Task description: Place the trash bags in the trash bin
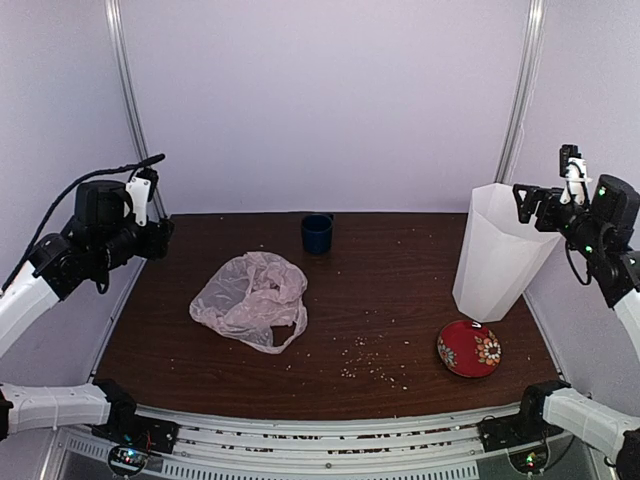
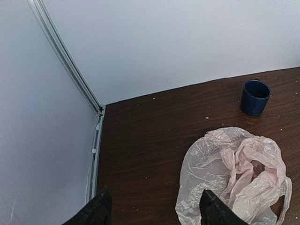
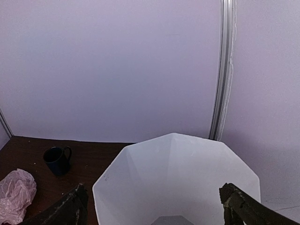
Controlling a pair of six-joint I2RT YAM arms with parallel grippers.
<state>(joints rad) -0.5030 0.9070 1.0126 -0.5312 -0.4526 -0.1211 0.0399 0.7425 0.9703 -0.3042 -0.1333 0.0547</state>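
My right gripper should swing the fingers off the trash bin's opening to its left in the top view and down, as the trash bin's bag-side rim (image 1: 476, 206) (image 3: 94, 188) lies there below it.
The pale pink trash bag (image 1: 250, 300) lies crumpled on the brown table, left of centre. It also shows in the left wrist view (image 2: 234, 173) and at the lower left of the right wrist view (image 3: 16, 194). The tall white trash bin (image 1: 495, 255) stands upright at the right. I look into its open mouth in the right wrist view (image 3: 173, 178). My left gripper (image 1: 162, 235) (image 2: 154, 202) is open and empty, raised over the table's left edge, left of the bag. My right gripper (image 1: 527, 205) (image 3: 153, 192) is open and empty, just above the bin's rim.
A small dark blue cup (image 1: 317, 233) (image 2: 255, 97) (image 3: 57, 160) stands at the back centre. A red patterned plate (image 1: 469, 349) lies in front of the bin. Crumbs (image 1: 370, 365) are scattered near the front. White walls enclose the table on three sides.
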